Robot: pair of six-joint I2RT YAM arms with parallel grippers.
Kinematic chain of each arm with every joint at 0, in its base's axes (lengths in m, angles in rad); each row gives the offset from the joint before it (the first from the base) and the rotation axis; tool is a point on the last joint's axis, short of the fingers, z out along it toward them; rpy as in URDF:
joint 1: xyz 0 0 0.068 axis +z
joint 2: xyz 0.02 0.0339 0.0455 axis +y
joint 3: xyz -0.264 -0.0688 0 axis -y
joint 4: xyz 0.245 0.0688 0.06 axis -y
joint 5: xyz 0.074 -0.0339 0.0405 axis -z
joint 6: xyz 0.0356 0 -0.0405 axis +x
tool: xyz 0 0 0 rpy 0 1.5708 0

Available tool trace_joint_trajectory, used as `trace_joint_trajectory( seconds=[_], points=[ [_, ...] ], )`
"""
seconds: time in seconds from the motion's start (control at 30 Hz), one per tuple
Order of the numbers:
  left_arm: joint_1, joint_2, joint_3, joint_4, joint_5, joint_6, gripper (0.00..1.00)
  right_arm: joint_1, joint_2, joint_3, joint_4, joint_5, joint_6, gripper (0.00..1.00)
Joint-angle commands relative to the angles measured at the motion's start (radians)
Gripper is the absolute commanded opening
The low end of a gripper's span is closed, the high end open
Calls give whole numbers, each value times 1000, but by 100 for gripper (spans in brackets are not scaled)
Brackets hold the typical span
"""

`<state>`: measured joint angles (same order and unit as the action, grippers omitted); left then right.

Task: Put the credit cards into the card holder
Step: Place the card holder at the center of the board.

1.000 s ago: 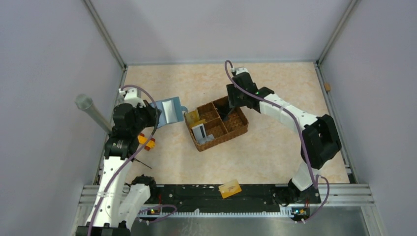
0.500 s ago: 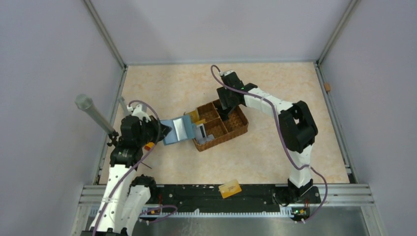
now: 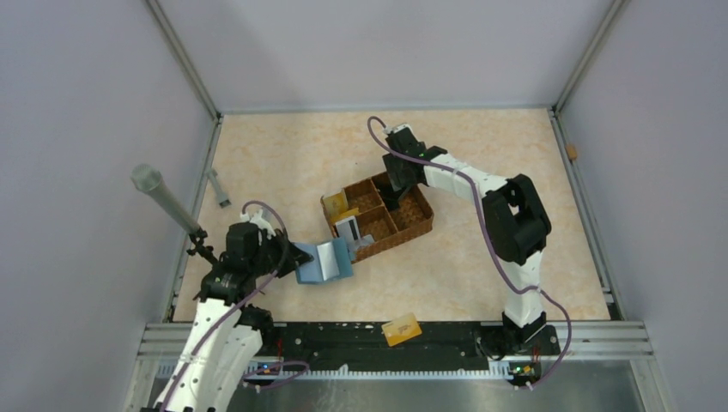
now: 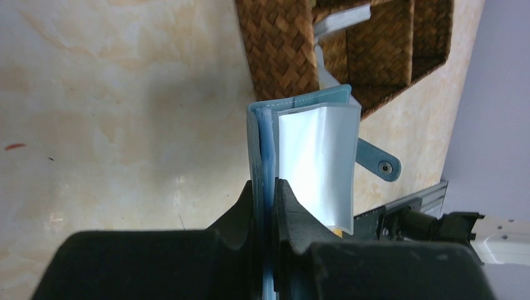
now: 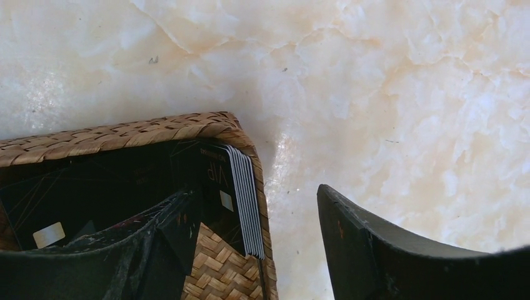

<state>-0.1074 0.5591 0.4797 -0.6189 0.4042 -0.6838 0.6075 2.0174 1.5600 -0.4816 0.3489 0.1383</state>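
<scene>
The left gripper brings the card holder down, back and to the right in the top view next. It goes beside the basket's near side [image 3: 382, 266] [image 4: 405, 130], because the table there is clear.
My left gripper [image 3: 300, 257] is shut on the edge of the teal card holder [image 3: 324, 262], which hangs open just off the wicker basket's near left corner. In the left wrist view the card holder [image 4: 300, 144] shows a clear inner sleeve and a strap with a stud [image 4: 381, 166]. My right gripper [image 3: 397, 184] is open over the basket's back right compartment. In the right wrist view one finger [image 5: 178, 215] is inside the basket and the other [image 5: 350, 231] is outside the wall; a stack of dark cards [image 5: 240, 200] leans between them. A gold card [image 3: 336, 204] and a white-grey card [image 3: 348, 228] stand in the basket. Another gold card [image 3: 401, 329] lies on the front rail.
The brown wicker basket [image 3: 412, 225] sits mid-table; it also shows in the left wrist view [image 4: 281, 44] and in the right wrist view [image 5: 125, 134]. A grey tube [image 3: 159, 193] leans at the left wall. A small grey piece [image 3: 217, 186] lies at the back left.
My left arm has carried the card holder from beside the basket's left side to the near side, down by the basket's near left corner. My right gripper has shifted slightly left over the basket.
</scene>
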Motion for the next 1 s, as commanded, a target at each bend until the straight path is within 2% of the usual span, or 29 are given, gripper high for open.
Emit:
trace_joint_trajectory(
  seconds=[0.0,0.13,0.23,0.5,0.67,0.8,0.97],
  points=[
    [-91,14,-21,6,-17,-66,0,-11,-9,50,12,64,-14,68],
    [-245,40,-53,77,-87,-147,0,-11,-25,51,9,68,-14,66],
    [-322,72,-93,164,-113,-205,0,-11,-42,45,11,70,-14,63],
    [-441,205,-150,351,-180,-253,0,-11,-81,37,16,65,-12,60],
    [-470,271,-167,409,-190,-255,0,-11,-91,33,17,68,-14,60],
    [-476,291,-175,410,-203,-245,10,-11,-101,30,19,62,-14,60],
    [-477,301,-191,410,-208,-246,27,-11,-113,23,24,56,-16,60]
  ],
)
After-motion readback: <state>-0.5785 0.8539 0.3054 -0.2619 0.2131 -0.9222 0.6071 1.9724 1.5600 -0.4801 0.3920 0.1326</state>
